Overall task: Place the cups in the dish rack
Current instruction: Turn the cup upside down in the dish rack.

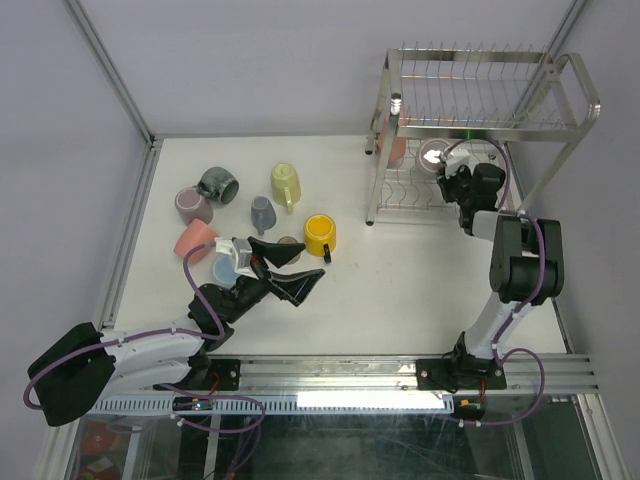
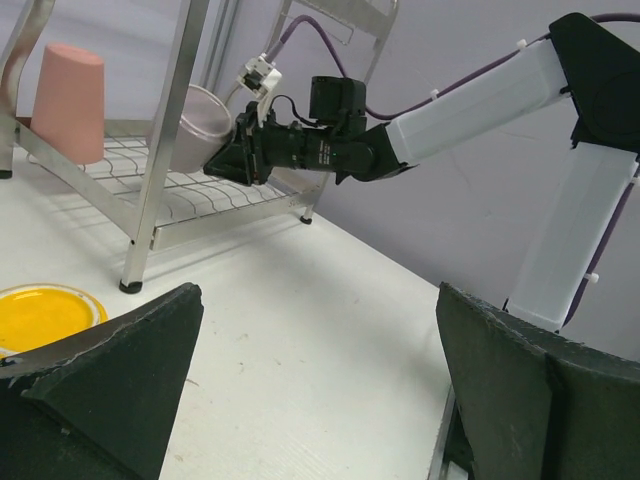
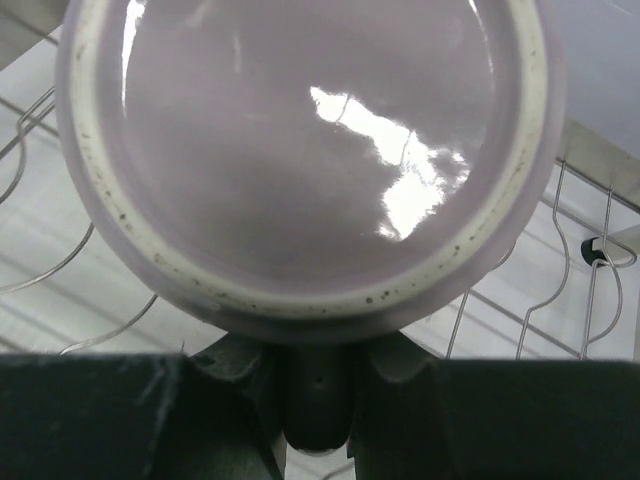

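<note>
The mauve cup belongs on the lower wire shelf beside the salmon pink cup, so I should move my right gripper outward along that shelf toward the salmon pink cup next.
The chrome dish rack (image 1: 480,125) stands at the back right. A salmon pink cup (image 1: 396,150) sits upside down on its lower wire shelf (image 2: 200,190). My right gripper (image 1: 448,172) is shut on a mauve cup (image 1: 434,153) and holds it tilted just above that shelf. In the right wrist view the mauve cup (image 3: 300,150) fills the frame above the right gripper (image 3: 318,400). My left gripper (image 1: 308,263) is open and holds nothing, high over the table beside a yellow cup (image 1: 319,234). Its fingers (image 2: 110,390) frame bare tabletop.
Several cups lie at the left of the table: dark grey-green (image 1: 218,184), mauve (image 1: 192,205), salmon pink (image 1: 195,240), yellow-green (image 1: 285,182), grey-blue (image 1: 262,212), light blue (image 1: 224,268) and taupe (image 1: 289,243). An aluminium frame post (image 1: 110,65) edges the left side.
</note>
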You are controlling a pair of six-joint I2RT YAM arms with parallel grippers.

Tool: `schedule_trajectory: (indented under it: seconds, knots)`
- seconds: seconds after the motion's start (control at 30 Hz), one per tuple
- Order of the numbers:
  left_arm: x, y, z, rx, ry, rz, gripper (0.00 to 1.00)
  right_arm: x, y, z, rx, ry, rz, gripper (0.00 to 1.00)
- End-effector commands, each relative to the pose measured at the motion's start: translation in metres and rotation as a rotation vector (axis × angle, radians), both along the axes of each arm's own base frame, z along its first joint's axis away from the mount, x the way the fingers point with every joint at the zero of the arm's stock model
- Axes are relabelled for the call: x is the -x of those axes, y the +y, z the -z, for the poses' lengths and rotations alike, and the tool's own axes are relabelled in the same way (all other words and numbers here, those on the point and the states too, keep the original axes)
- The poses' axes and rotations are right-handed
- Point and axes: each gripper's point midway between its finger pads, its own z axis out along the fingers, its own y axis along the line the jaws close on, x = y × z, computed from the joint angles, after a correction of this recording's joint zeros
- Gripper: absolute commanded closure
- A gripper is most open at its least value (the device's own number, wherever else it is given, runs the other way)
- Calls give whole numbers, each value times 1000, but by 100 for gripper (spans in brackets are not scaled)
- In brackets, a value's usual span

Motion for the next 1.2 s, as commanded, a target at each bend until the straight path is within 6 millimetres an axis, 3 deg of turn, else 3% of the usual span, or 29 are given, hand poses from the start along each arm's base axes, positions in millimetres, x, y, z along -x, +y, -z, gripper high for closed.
schedule_trajectory:
  seconds: [0.0,0.73,1.17]
  knots:
    - [-1,7,-8,40,-25,-26,1,-46,-6,-77,-16,-225,50,100]
    - [-6,12,0,15,-13,-65,1,-111,15,-57,-144,-47,132,100]
    - [-6,15,1,15,-12,-75,1,-129,29,-56,-162,-8,123,99]
